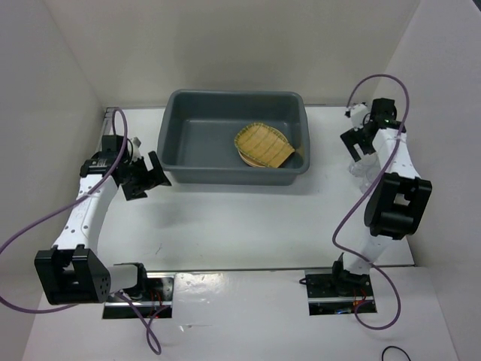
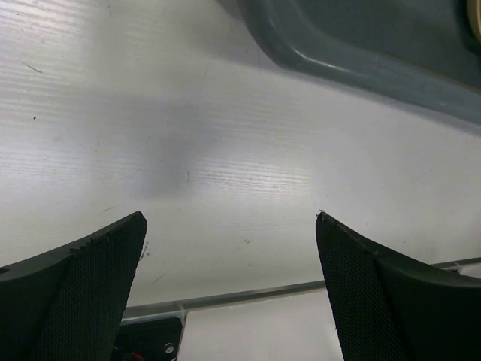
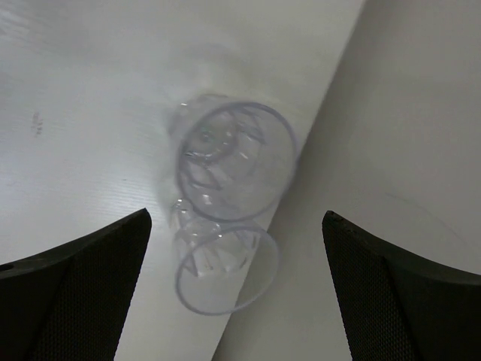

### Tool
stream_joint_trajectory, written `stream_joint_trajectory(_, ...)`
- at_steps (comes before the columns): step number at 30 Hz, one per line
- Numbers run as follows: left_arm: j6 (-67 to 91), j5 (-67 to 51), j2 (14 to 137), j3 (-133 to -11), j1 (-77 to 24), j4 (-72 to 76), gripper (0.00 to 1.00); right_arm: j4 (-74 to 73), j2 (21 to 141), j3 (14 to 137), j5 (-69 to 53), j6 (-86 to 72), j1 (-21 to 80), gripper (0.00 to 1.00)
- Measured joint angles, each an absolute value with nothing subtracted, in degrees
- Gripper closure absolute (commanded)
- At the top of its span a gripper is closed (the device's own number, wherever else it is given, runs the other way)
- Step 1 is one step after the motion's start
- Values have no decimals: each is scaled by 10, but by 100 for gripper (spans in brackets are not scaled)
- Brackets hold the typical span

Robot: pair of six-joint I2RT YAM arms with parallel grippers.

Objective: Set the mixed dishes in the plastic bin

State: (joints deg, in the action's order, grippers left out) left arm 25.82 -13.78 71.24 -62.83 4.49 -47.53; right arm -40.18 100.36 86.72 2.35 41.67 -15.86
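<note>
The other side of the farther clear plastic cup is near the white wall. My right gripper should move toward the bin (image 1: 188, 143) and go down over the farther clear plastic cup's side (image 1: 352, 169) toward the bin.
The dark grey plastic bin (image 1: 188, 143) stands at the back middle of the table. Inside it, on the right, the yellow ribbed tray (image 1: 263, 143) lies on top of a tan-orange plate, of which only the rim (image 1: 246, 159) shows. I cannot tell whether a second plate lies under it. My left gripper (image 1: 149, 182) is open and empty just left of the bin's near left corner (image 2: 353, 53), above bare table (image 2: 229, 217). My right gripper (image 1: 355, 154) is open and empty to the right of the bin, above two clear plastic cups (image 3: 234, 216).
Two clear plastic cups, one upright (image 3: 233, 162) and one closer (image 3: 225, 271), stand by the right wall (image 3: 406, 150); they also show faintly in the top view (image 1: 359, 171). White walls enclose the table on three sides. Purple cables loop from both arms.
</note>
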Motion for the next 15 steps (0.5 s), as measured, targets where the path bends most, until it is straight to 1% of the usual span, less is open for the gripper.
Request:
stream_joint_trajectory(6,254,-143,688,-615,45,-486,0,-392,1010,832,30,472,-84,1)
stream_joint_trajectory(15,251,-143,642,-615,47,-513,0,-362,1088,832,62,477,-85,1)
